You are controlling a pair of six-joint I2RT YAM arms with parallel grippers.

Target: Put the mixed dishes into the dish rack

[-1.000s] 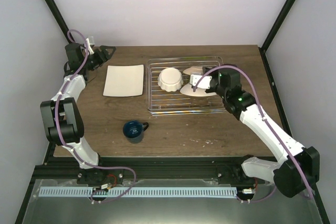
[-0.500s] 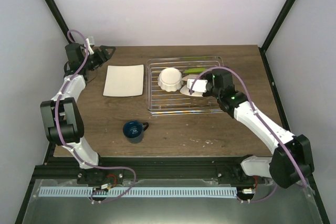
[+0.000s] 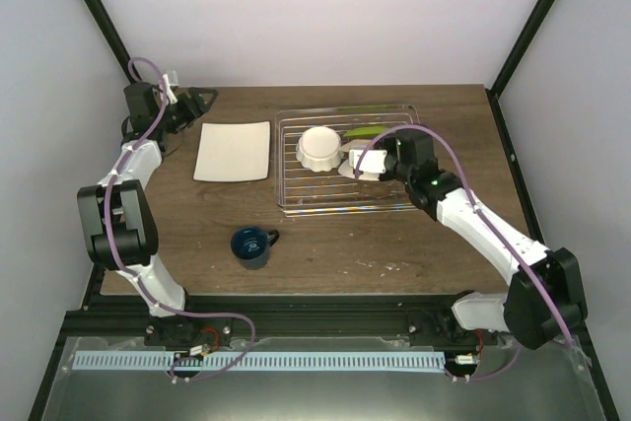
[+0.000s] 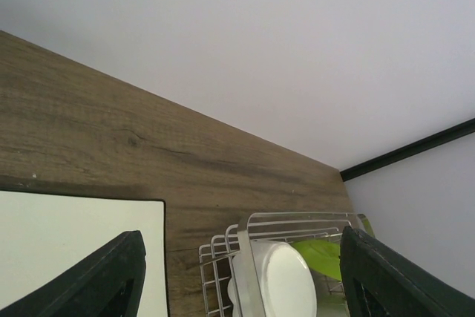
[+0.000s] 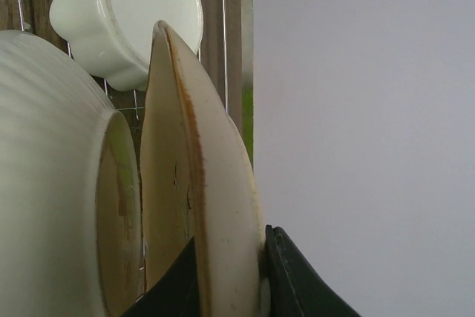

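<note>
The beige plate is already on edge, so I need to move my right gripper gently outward and down into the gap before the lime-green plate (image 3: 373, 132) next, to release the beige plate.
The silver wire dish rack (image 3: 325, 194) stands at centre right. The white scalloped bowl (image 3: 319, 148) lies upside down in it, and the lime-green plate (image 3: 373, 132) leans at its back. My right gripper (image 3: 357, 167) is shut on the beige plate (image 5: 194, 183), held on edge over the rack beside the bowl (image 5: 126, 12). The white square plate (image 3: 234, 151) lies flat left of the rack. The dark blue mug (image 3: 251, 246) stands in front of it. My left gripper (image 3: 197, 99) is open and empty at the back left, its fingers (image 4: 111, 276) wide apart.
The left wrist view looks along the table at the rack (image 4: 297, 219), the bowl (image 4: 286, 281), the green plate (image 4: 326, 254) and the square plate (image 4: 67, 246). A white ribbed rounded surface (image 5: 52, 183) fills the left of the right wrist view. Black frame posts stand at the back corners.
My right gripper has moved a little left and down over the rack with the beige plate, which now stands more on edge near the bowl. The left arm has not moved.
</note>
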